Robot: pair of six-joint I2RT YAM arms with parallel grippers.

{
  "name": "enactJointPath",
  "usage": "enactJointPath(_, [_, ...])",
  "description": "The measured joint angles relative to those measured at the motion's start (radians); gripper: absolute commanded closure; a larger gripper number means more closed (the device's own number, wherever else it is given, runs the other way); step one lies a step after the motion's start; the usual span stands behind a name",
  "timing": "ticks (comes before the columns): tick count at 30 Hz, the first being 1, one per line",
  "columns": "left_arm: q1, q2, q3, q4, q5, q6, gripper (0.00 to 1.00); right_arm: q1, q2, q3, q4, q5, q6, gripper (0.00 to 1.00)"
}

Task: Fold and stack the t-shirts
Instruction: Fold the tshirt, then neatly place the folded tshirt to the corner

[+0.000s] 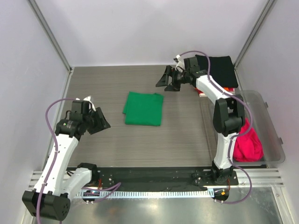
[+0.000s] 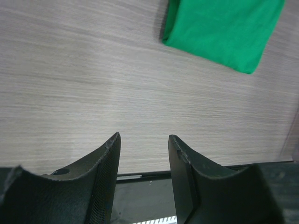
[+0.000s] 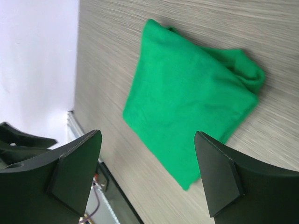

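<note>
The green t-shirt's bin-side edge near the t-shirt's far corner, where layers bulge, gets my right gripper next, as it moves back and down onto it.
A bright green t-shirt (image 1: pixel 144 108) lies folded into a flat rectangle in the middle of the table; it also shows in the left wrist view (image 2: pixel 223 29) and the right wrist view (image 3: pixel 189 108). A black t-shirt (image 1: pixel 219 69) lies folded at the back right, with an orange and red edge (image 1: pixel 226 88) showing under it. A magenta-pink t-shirt (image 1: pixel 246 142) sits crumpled in the clear bin. My left gripper (image 1: pixel 103 122) is open and empty, left of the green shirt. My right gripper (image 1: pixel 164 81) is open and empty, above the table behind the green shirt.
A clear plastic bin (image 1: pixel 273 126) stands along the right edge of the table. White walls with metal posts (image 1: pixel 51 37) enclose the table on three sides. A black rail (image 1: pixel 154 175) runs along the near edge.
</note>
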Motion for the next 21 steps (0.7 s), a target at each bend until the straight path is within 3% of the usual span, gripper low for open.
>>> enactJointPath(7, [0.000, -0.055, -0.040, 0.032, 0.022, 0.000, 0.52, -0.011, 0.013, -0.069, -0.040, 0.084, -0.061, 0.14])
enactJointPath(21, [0.000, -0.081, -0.047, 0.060, 0.018, -0.002, 0.52, -0.011, 0.185, -0.033, -0.052, 0.154, -0.091, 0.16])
